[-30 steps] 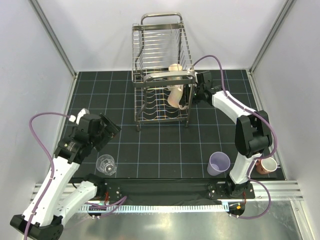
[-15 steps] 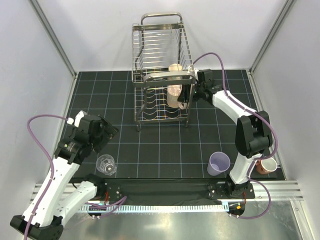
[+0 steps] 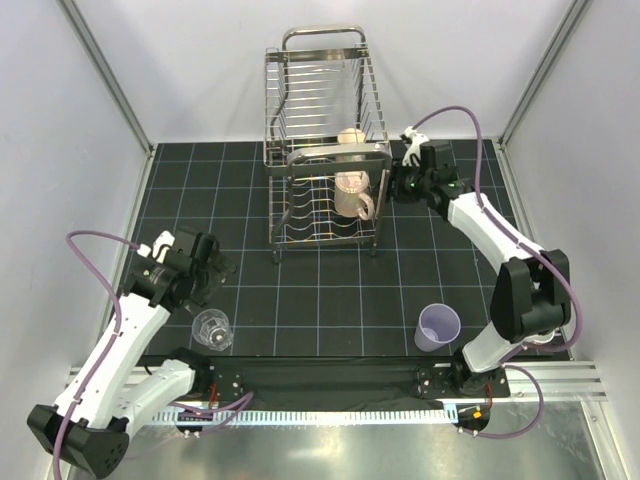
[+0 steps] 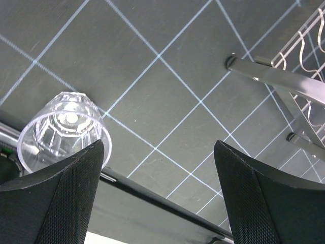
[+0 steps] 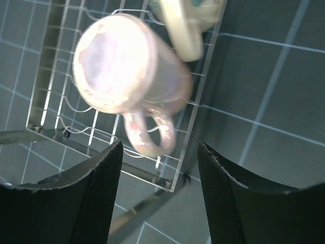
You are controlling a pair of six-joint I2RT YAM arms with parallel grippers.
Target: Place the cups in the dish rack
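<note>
My right gripper should move back and toward the right in the top view to the mat's near corner past the tumbler, since the pinkish mug (image 3: 350,194) is in the rack.
The dish rack (image 3: 322,110) of steel wire stands at the back middle of the black mat. A pinkish mug (image 3: 350,194) rests on its lower tier, handle toward the right front; it also fills the right wrist view as the same mug (image 5: 129,76), blurred. A cream cup (image 3: 350,136) sits higher in the rack. My right gripper (image 3: 393,185) is just right of the rack, open, nothing between its fingers (image 5: 91,198). A clear glass (image 3: 212,328) stands near the front left. My left gripper (image 3: 222,268) hovers open just behind it. The glass (image 4: 61,129) is beside the left finger. A lavender tumbler (image 3: 437,326) stands front right.
The rack's feet and lower bar (image 4: 277,79) show at the right of the left wrist view. The mat's front edge and a metal rail (image 3: 330,375) run just before the glass and tumbler. White walls enclose the table on three sides.
My right gripper has opened and drawn back to the right out of the rack, leaving the pinkish mug on the lower tier. My left gripper has shifted slightly forward and down, toward the glass.
</note>
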